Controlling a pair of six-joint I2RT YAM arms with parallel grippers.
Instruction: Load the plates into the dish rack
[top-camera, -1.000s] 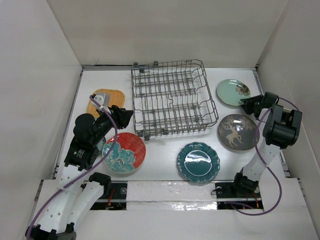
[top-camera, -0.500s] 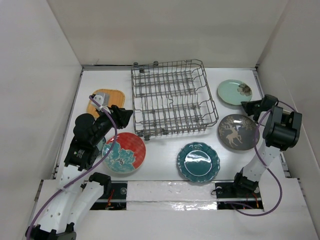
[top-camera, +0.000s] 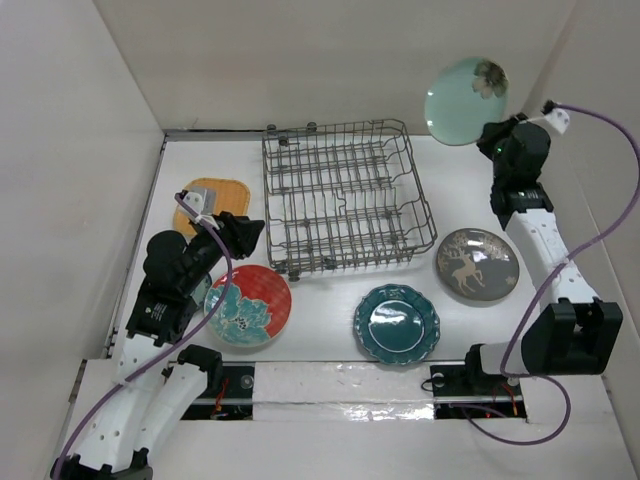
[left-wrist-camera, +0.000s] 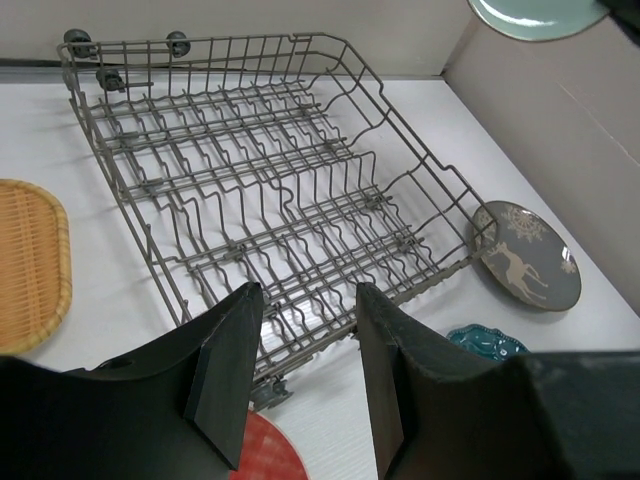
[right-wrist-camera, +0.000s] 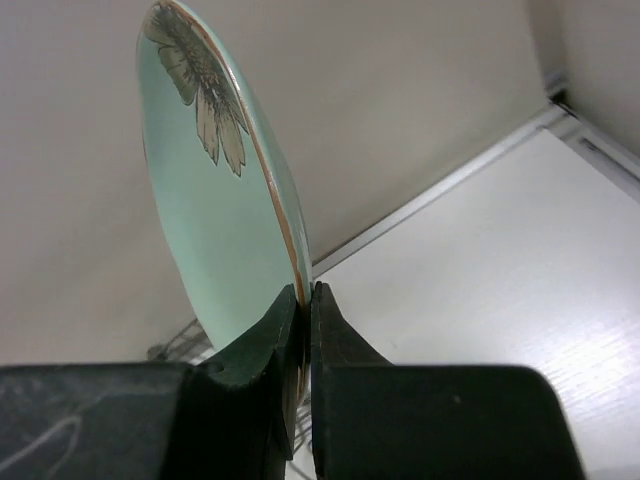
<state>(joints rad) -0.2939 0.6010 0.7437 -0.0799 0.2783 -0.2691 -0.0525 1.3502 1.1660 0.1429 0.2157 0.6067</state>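
Observation:
I should next bring the mint-green plate (top-camera: 464, 88) with my right gripper over the rack's side nearest the deer plate, then tilt it down and lower it.
My right gripper (top-camera: 492, 138) is shut on the rim of the mint-green plate (top-camera: 464, 88) and holds it high in the air, right of the dish rack (top-camera: 345, 195); the plate stands on edge in the right wrist view (right-wrist-camera: 215, 210). The rack, empty, also shows in the left wrist view (left-wrist-camera: 270, 170). My left gripper (top-camera: 243, 232) is open and empty at the rack's front left corner, above the red plate (top-camera: 250, 305). The deer plate (top-camera: 477, 264), the teal plate (top-camera: 397, 323) and the orange plate (top-camera: 213, 200) lie flat on the table.
White walls enclose the table on the left, back and right. The right wall stands close to the right arm (top-camera: 545, 250). The deer plate (left-wrist-camera: 527, 268) and the orange plate (left-wrist-camera: 30, 262) also show in the left wrist view.
My right gripper has closed on the mint-green plate and lifted it from the table at the back right up into the air, tilting it on edge. The left arm has barely moved.

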